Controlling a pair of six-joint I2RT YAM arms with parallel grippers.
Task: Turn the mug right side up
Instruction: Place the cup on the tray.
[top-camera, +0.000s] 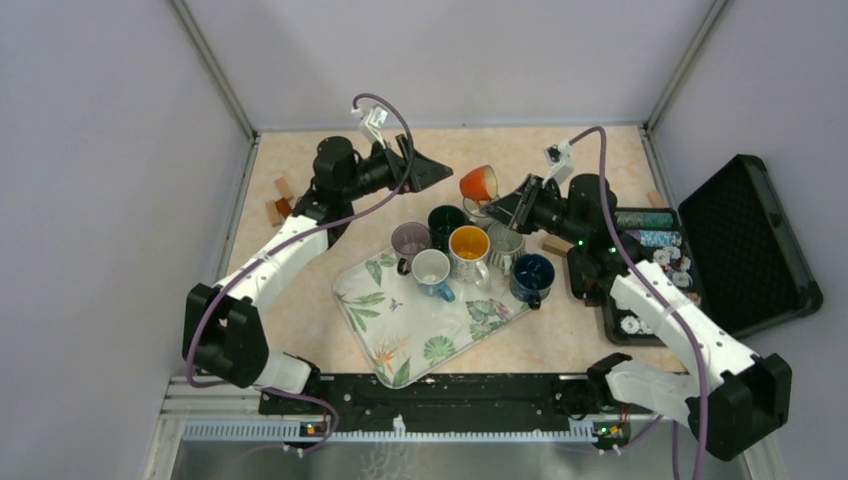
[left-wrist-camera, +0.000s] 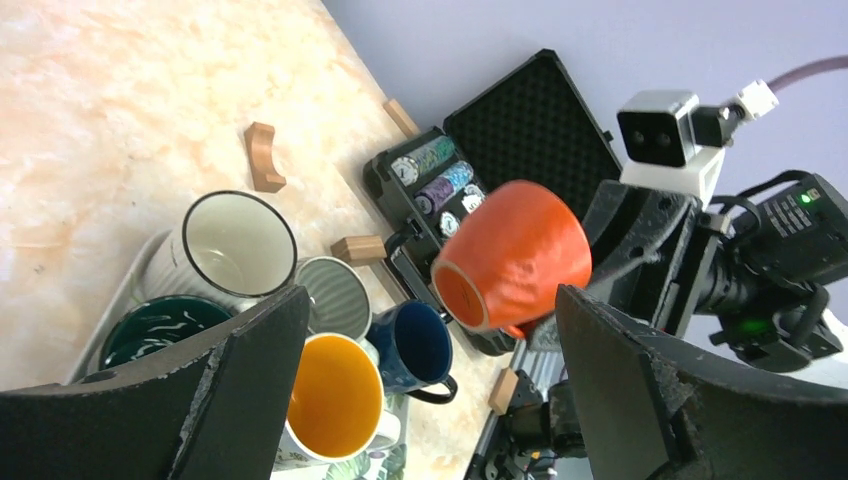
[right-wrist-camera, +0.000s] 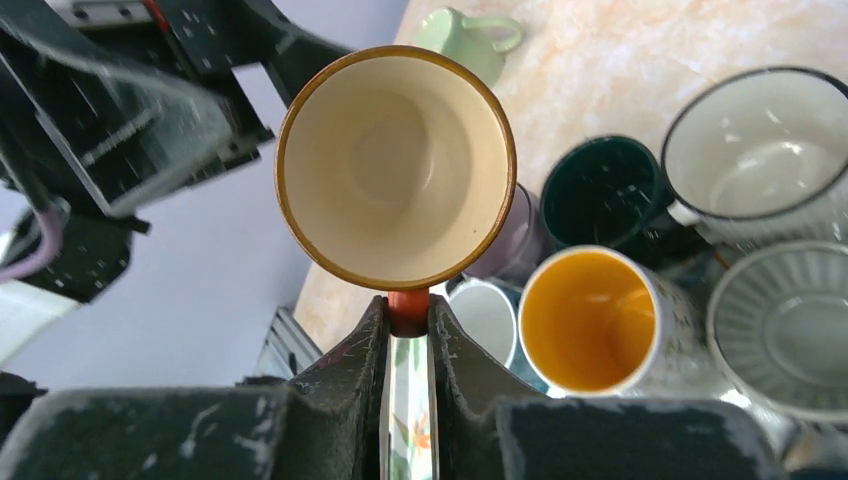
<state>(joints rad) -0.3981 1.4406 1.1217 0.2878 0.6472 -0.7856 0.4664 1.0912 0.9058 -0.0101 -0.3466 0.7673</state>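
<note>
The right gripper moves back and down next, turning the mug base-down to release, since bare tray beside the dark blue mug lies back and below.
The orange mug (top-camera: 479, 184) hangs in the air behind the tray, lying on its side. My right gripper (top-camera: 503, 208) is shut on its handle (right-wrist-camera: 408, 303). The mug's cream inside (right-wrist-camera: 395, 165) faces the right wrist camera. Its flat base (left-wrist-camera: 462, 292) faces my left gripper (left-wrist-camera: 430, 300), which stands wide open just left of the mug without touching it. In the top view the left gripper (top-camera: 435, 172) points at the mug from the left.
A leaf-print tray (top-camera: 385, 300) below holds several upright mugs, among them a yellow-lined one (top-camera: 468, 245) and a dark blue one (top-camera: 531, 275). An open black case of poker chips (top-camera: 750, 240) lies at the right. Wooden blocks (top-camera: 280, 200) sit at the left, and a pale green mug (right-wrist-camera: 470, 35) stands on the table.
</note>
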